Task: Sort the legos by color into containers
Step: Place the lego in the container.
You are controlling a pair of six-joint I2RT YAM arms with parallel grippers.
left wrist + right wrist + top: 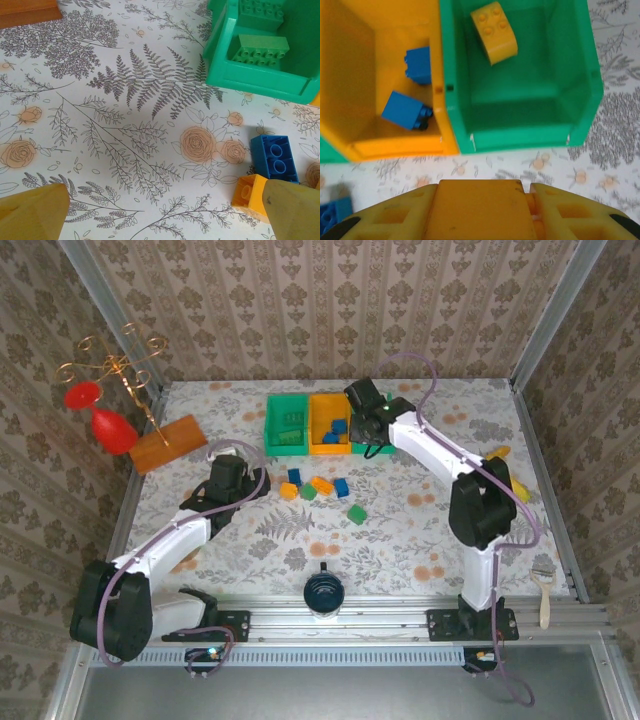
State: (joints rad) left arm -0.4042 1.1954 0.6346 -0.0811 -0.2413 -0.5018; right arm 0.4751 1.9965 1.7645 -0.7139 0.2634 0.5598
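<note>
My right gripper moves outward and then down into the green bin with the yellow brick next, and releases the orange-yellow brick [480, 210] beside its color match.
Three joined bins stand at the back: a green one [287, 425] with two green bricks [262, 50], an orange one [330, 422] with two blue bricks [405, 110], and a second green one [520, 75] with a yellow brick [494, 32]. Several loose legos lie in front: blue [294, 476], orange [322, 484], green [357, 513]. My right gripper [372, 445] hangs over the bins' near edge, shut on an orange-yellow brick [480, 210]. My left gripper [165, 210] is open above bare cloth, with an orange brick [250, 192] and a blue brick [274, 157] by its right finger.
An orange-brown wooden block [167, 443] lies at the back left beside a red ornament on a gold wire stand [105, 410]. A black round object [322, 592] sits at the near edge, and a small brush [545, 590] at the near right. Patterned walls close in three sides.
</note>
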